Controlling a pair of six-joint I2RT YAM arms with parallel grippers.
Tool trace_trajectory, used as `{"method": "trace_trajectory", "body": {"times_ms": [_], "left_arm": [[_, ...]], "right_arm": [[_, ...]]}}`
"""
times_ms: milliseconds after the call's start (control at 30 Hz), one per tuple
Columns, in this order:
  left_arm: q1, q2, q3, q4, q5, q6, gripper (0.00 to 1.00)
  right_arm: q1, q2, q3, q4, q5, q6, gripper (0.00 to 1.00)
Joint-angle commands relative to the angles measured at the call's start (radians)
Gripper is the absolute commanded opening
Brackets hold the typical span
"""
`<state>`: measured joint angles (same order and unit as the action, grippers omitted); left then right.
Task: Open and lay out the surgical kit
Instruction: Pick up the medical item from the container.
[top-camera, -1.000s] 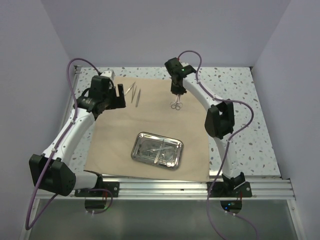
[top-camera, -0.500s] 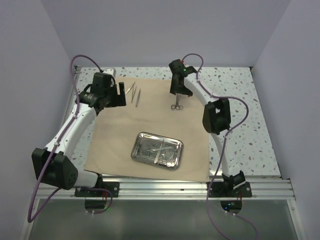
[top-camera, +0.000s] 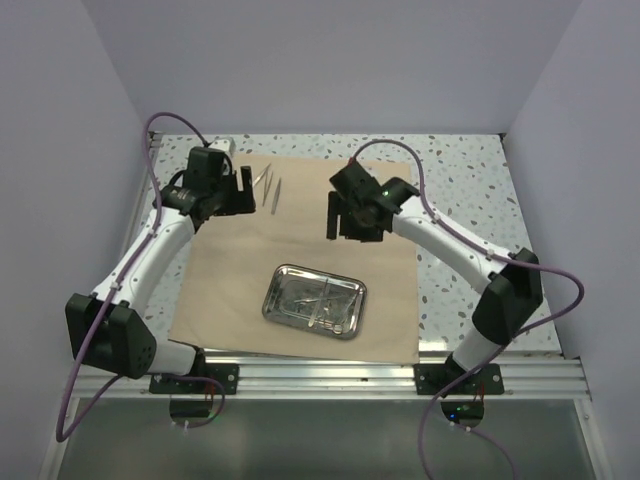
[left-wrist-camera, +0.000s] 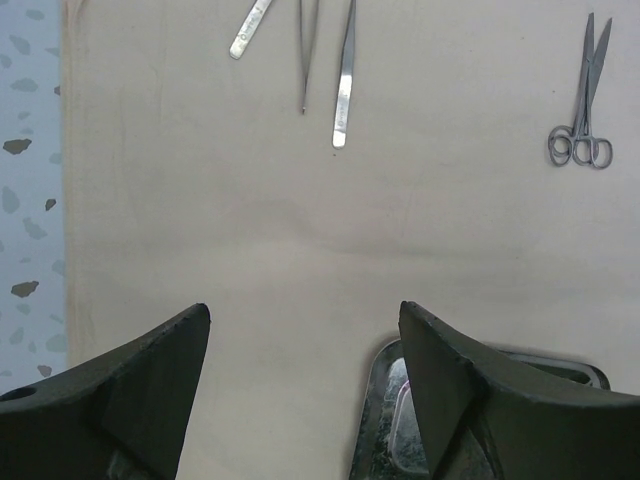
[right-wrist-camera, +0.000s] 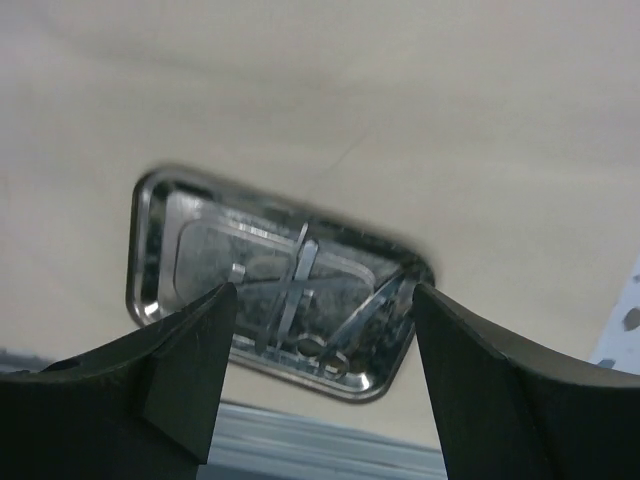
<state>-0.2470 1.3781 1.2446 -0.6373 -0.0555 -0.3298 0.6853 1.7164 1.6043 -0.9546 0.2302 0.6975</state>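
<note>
The blades of the scissors in the tray (top-camera: 277, 300) are below my right gripper and nearer my base. I should move my right gripper back and down onto them, clear of the other instruments.
The beige cloth wrap (top-camera: 225, 275) of the surgical kit lies spread flat on the table. The steel tray (top-camera: 277, 300) sits on its near half with several thin instruments (right-wrist-camera: 296, 285) inside. Tweezers (top-camera: 270, 189) lie on the far left of the cloth, just right of my left gripper (top-camera: 238, 190), which is open and empty. In the left wrist view, small scissors (left-wrist-camera: 583, 135) rest on the cloth at upper right, apart from the tweezers (left-wrist-camera: 344, 80). My right gripper (top-camera: 346, 220) hovers open and empty over the far middle of the cloth, hiding the scissors from above and facing the tray (right-wrist-camera: 148, 275).
Speckled tabletop (top-camera: 470, 200) surrounds the cloth on the right and far sides. A metal rail (top-camera: 330, 378) runs along the near edge by the arm bases. Grey walls close in the left, right and back.
My right gripper opened and let go of the scissors on the far cloth, then swung back towards the tray, its elbow moving out to the right. The left arm barely shifted.
</note>
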Motion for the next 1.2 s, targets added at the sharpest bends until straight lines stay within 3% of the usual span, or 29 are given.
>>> {"method": "trace_trajectory", "body": {"times_ms": [0,367,1167], "left_arm": [[0.002,0.013,-0.011,0.065,0.051,0.000,0.80],[-0.012,-0.007,-0.062,0.102,0.138,-0.026,0.78],[-0.015,-0.094,-0.123,0.105,0.094,-0.012,0.79]], "right_arm": [[0.071,-0.046,-0.197,0.026,-0.104,0.166,0.74],[0.122,-0.075,-0.415,0.120,-0.153,0.306,0.68],[0.138,0.089,-0.400,0.159,-0.055,0.298,0.60]]}}
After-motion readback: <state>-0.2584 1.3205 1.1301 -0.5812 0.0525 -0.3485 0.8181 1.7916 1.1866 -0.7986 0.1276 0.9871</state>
